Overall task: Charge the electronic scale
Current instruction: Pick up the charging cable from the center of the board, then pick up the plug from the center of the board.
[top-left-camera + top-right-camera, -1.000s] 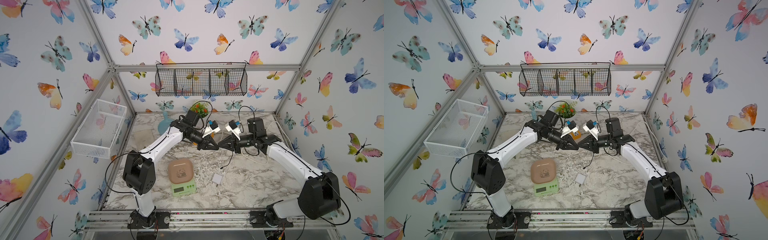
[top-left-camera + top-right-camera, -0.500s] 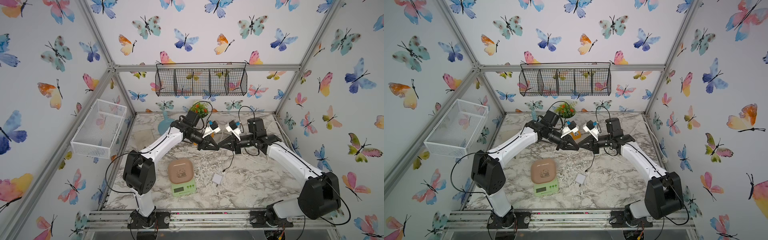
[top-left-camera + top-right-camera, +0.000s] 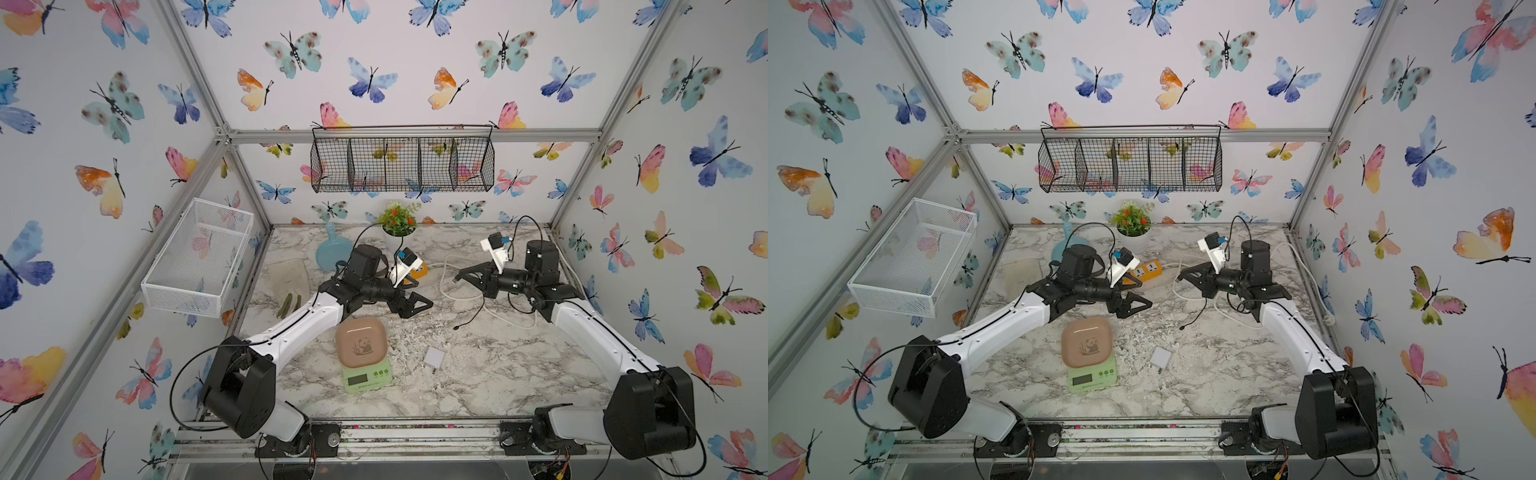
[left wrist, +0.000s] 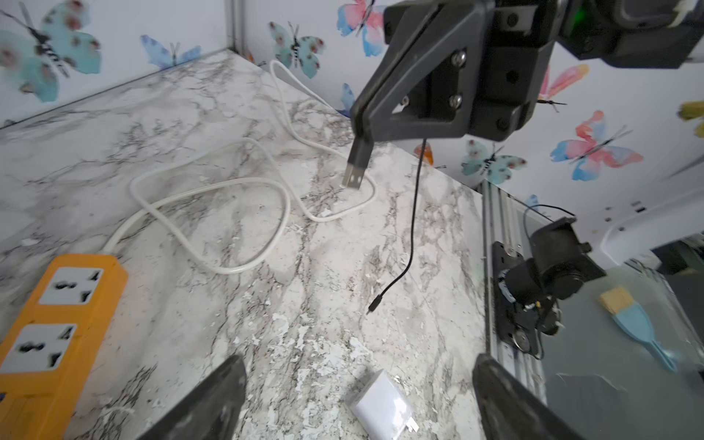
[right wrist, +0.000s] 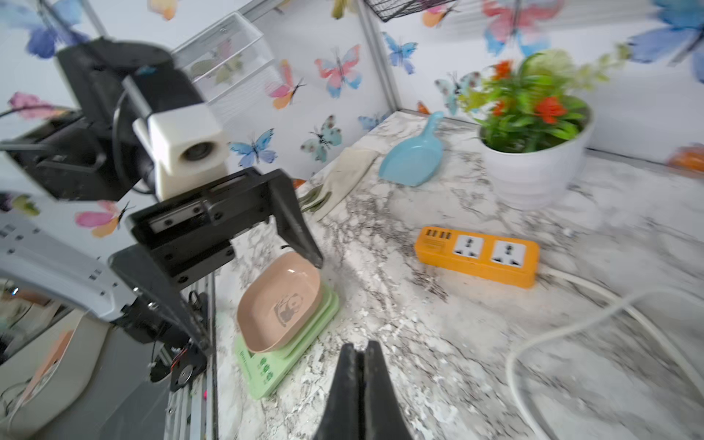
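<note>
I should next lower my left gripper back over the white charger cube, fingers on both its sides, because the cube is lower and nearer my base.
The electronic scale stands near the table's front: a pale green base under a tan-pink panda tray. My right gripper is shut on the USB plug of a thin black cable. The cable's small end hangs down to the table. My left gripper is open and holds nothing. It hovers behind the scale, above the white charger cube.
The orange power strip lies behind the left gripper, its white cord looping across the table. At the back are a potted plant, a blue scoop and a beige cloth with two green pickle-like things on it. Wire baskets hang on the walls.
The two grippers met at the middle a second ago. The left one has opened and drawn back toward the scale; the right one has pulled away to the right with the plug.
</note>
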`<state>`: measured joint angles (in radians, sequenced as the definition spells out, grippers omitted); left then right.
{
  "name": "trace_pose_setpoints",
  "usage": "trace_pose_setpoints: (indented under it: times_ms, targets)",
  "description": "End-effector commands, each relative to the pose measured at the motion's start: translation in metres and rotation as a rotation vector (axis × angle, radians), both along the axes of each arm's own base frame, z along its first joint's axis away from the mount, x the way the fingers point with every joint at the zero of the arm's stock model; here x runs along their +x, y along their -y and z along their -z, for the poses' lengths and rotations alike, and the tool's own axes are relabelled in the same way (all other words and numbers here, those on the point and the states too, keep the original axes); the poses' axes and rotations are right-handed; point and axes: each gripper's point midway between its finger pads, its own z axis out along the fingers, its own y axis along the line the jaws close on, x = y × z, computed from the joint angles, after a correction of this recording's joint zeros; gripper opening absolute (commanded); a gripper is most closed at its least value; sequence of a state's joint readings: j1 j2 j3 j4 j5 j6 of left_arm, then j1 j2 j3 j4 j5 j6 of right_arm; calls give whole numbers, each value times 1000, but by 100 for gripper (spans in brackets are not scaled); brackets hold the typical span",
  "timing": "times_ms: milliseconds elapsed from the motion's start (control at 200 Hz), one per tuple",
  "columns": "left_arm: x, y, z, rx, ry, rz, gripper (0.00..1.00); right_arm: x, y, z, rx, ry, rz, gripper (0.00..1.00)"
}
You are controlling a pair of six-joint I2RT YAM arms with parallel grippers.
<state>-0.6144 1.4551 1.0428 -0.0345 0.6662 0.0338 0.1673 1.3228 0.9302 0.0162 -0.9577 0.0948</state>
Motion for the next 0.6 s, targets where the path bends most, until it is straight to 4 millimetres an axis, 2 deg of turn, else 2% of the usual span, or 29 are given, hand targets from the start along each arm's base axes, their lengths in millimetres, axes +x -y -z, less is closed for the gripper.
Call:
trace_pose_setpoints:
  times_ms: [0, 140, 360, 480, 596]
  targets:
    - [3, 12, 16, 28, 49, -171, 93, 9, 7, -9, 60, -40, 79, 2]
    - [-28, 26, 61, 131, 25, -215, 93, 12, 21, 5, 49, -137, 192, 2]
    - [-59, 40, 121, 305, -21, -256, 96, -5, 32, 19, 88, -242, 279, 2]
    - [-66, 42, 152, 393, -60, -278, 96, -12, 32, 23, 102, -269, 278, 2]
    - [-72, 44, 174, 451, -73, -287, 96, -16, 32, 25, 104, -281, 267, 2]
